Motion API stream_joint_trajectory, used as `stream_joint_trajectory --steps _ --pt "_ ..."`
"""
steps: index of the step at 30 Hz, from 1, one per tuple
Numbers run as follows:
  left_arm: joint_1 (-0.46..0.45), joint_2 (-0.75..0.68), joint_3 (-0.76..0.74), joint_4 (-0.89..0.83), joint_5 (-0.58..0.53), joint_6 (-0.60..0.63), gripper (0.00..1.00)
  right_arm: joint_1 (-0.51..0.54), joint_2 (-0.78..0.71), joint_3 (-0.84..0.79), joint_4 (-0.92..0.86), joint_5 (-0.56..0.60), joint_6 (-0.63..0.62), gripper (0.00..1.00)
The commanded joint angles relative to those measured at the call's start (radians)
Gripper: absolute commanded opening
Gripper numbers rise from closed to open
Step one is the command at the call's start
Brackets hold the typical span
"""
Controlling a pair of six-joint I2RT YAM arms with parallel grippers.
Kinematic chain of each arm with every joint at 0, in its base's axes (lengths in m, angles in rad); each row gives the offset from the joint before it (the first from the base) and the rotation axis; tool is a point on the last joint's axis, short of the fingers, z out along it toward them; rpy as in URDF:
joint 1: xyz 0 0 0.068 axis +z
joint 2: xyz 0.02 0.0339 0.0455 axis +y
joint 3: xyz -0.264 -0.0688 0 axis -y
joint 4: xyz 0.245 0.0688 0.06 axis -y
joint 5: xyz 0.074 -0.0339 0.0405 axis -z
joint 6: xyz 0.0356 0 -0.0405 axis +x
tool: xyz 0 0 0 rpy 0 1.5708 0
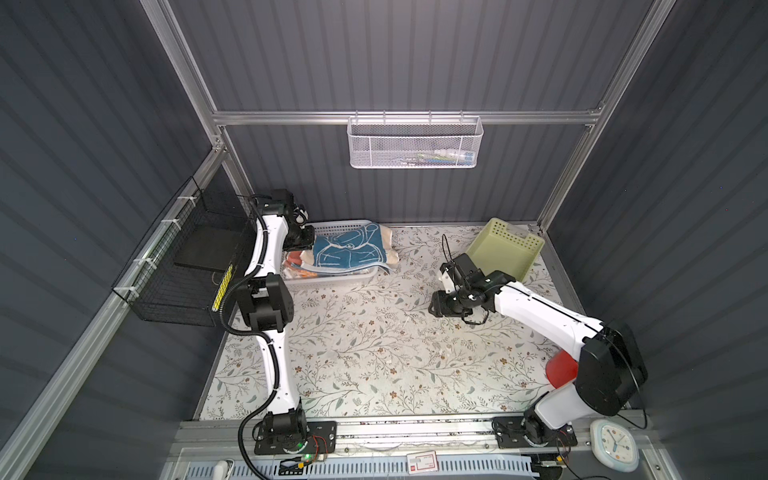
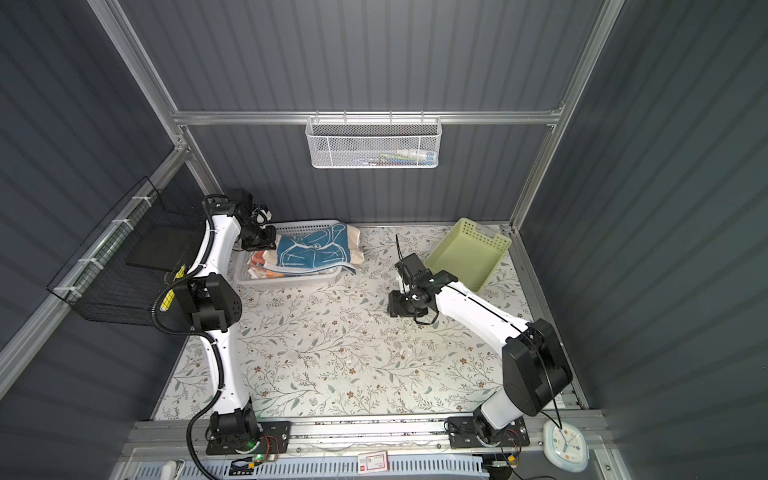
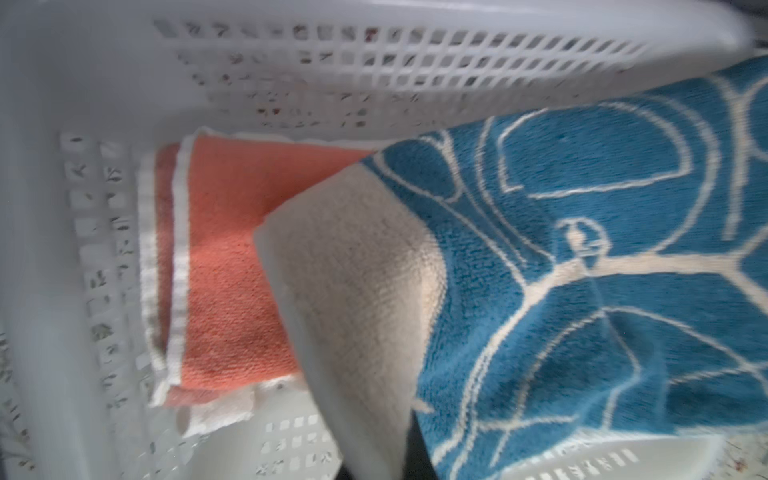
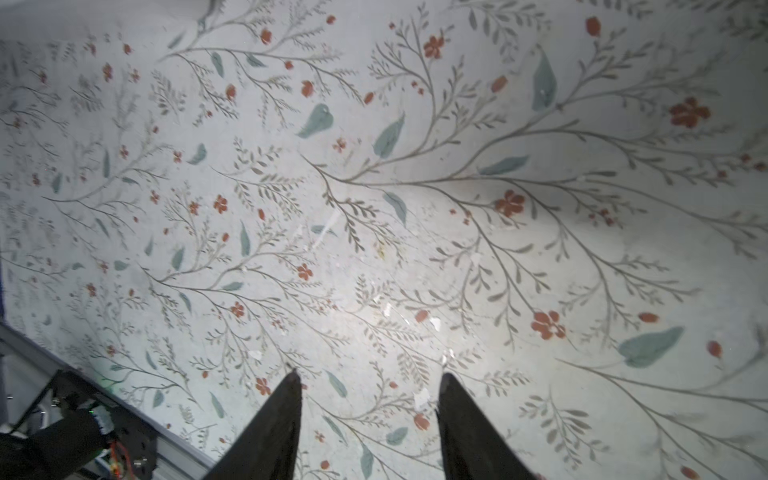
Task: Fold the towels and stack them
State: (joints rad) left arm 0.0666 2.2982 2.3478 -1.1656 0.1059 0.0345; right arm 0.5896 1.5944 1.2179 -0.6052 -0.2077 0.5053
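The left gripper next draws the blue towel's cream edge to the white basket's end (image 1: 287,266) (image 3: 84,268) by the black wire basket and releases it, as its other end overhangs the white basket's rim.
The cream towel with a blue line-drawing panel (image 1: 349,249) (image 2: 313,249) lies on top of a stack in the white slotted basket (image 1: 332,282), its right end draped over the rim. In the left wrist view this towel (image 3: 582,249) covers a folded coral-orange towel (image 3: 232,257), with a white cloth edge (image 3: 216,409) beneath. My left gripper (image 1: 306,243) (image 2: 266,241) is at the basket's left end, shut on the top towel's cream edge. My right gripper (image 4: 368,376) (image 1: 436,307) hovers open and empty over the floral table covering (image 4: 374,187).
A pale green basket (image 1: 505,247) leans tilted at the back right. A white mesh basket (image 1: 415,143) hangs on the back wall and a black wire basket (image 1: 174,266) on the left wall. A red object (image 1: 561,368) sits behind the right arm; a clock (image 1: 614,444) lies front right.
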Motion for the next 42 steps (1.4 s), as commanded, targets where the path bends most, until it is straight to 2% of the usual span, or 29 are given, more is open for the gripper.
stream_joint_trajectory --steps 1,4,9,15,20,28,29,31,33,38,42 --pt "-0.001 -0.043 -0.024 0.057 -0.169 0.018 0.0 -0.003 0.096 0.115 0.079 -0.151 0.073 0.53" --pt "0.002 -0.012 -0.054 0.082 -0.244 0.015 0.0 0.005 0.205 0.235 0.124 -0.22 0.125 0.52" --pt "0.014 -0.017 -0.094 0.132 -0.305 0.026 0.0 0.026 0.37 0.424 0.128 -0.248 0.171 0.51" --pt "0.018 -0.042 -0.089 0.146 -0.322 0.037 0.0 0.035 0.498 0.538 0.143 -0.301 0.222 0.51" --pt "0.017 -0.06 -0.086 0.136 -0.361 0.04 0.0 0.035 0.514 0.552 0.122 -0.289 0.209 0.51" --pt "0.018 -0.11 -0.132 0.132 -0.454 0.024 0.0 0.028 0.45 0.504 0.082 -0.224 0.158 0.51" --pt "0.018 -0.112 -0.133 0.13 -0.449 0.021 0.03 0.027 0.441 0.501 0.076 -0.216 0.151 0.52" --pt "0.018 -0.118 -0.121 0.112 -0.427 0.013 0.31 0.026 0.421 0.494 0.058 -0.195 0.131 0.53" --pt "0.018 -0.134 -0.124 0.11 -0.403 0.009 0.5 0.022 0.399 0.493 0.038 -0.174 0.112 0.54" --pt "0.018 -0.185 -0.116 0.112 -0.373 0.009 0.6 0.013 0.324 0.476 -0.013 -0.076 0.049 0.57" --pt "0.018 -0.234 -0.114 0.12 -0.315 0.012 0.61 0.007 0.245 0.44 -0.045 -0.002 0.004 0.58"
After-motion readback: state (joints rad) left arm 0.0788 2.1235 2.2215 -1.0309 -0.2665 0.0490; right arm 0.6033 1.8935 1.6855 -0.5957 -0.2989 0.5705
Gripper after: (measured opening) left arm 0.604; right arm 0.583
